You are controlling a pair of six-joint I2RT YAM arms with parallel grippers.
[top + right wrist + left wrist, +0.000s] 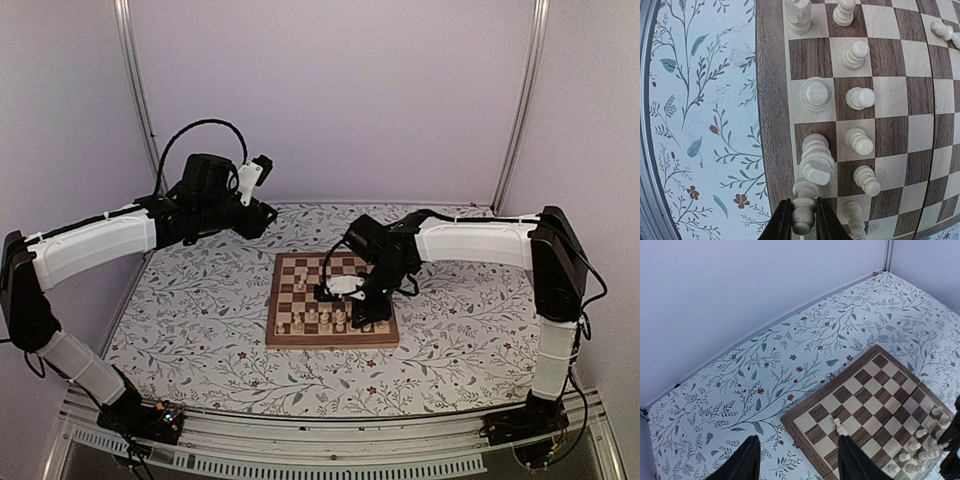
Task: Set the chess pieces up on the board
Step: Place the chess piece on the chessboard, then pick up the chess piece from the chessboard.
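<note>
My open left gripper should move down and to the right in the top view, onto the piece's near end (299, 286), because the small piece is lying on its side.
The board (330, 341) lies in the middle of the floral cover, and its near border (771, 100) runs down the right wrist view. Several pale chess pieces (816, 93) stand in two rows along its near edge. My right gripper (802, 225) is shut on one chess piece (804, 212) in the edge row, its fingers (781, 222) pressed to either side. Beside it stands a taller piece (816, 162). My left gripper (800, 465) hangs open and holds nothing, high above the cover left of the board.
A small piece (945, 31) lies on its side further in on the board. Pawns (860, 97) stand one square further in than the held piece's row. The floral cover (200, 320) surrounds the board, with a metal rail (330, 440) at the near edge and pale walls behind.
</note>
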